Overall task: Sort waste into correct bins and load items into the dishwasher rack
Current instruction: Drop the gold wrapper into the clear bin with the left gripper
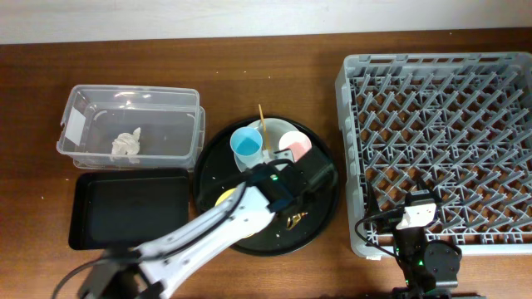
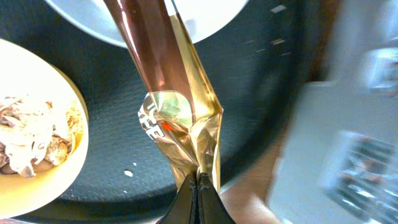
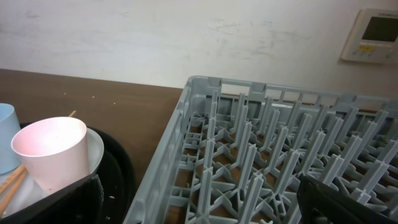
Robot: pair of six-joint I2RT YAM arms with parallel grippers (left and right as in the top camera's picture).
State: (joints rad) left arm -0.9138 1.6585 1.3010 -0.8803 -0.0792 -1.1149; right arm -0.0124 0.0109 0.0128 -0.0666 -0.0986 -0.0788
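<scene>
My left gripper carries the wrapper left in the overhead view to the clear tub (image 1: 79, 104) next, where tissue waste lies, and releases it over the bare end (image 1: 174, 136).
My left gripper (image 2: 198, 177) is shut on the lower end of the crinkled gold-brown foil wrapper (image 2: 186, 124), over the round black tray (image 1: 324, 212). To its left is the yellow bowl (image 2: 68, 106) holding brownish food scraps (image 2: 28, 140). The pale plate (image 2: 211, 18) lies beyond. The light blue cup (image 1: 247, 145), the pink cup (image 1: 293, 147) and a chopstick (image 1: 260, 116) rest on the plate. A crumpled tissue (image 1: 125, 145) lies in the clear tub (image 1: 79, 104). My right gripper (image 3: 202, 211) is open over the front edge of the grey dishwasher rack (image 3: 280, 155).
The shallow black rectangular tray (image 1: 129, 208) sits in front of the clear tub, left of the round tray. The rack (image 1: 440, 149) fills the right side of the table. White crumbs dot the round tray.
</scene>
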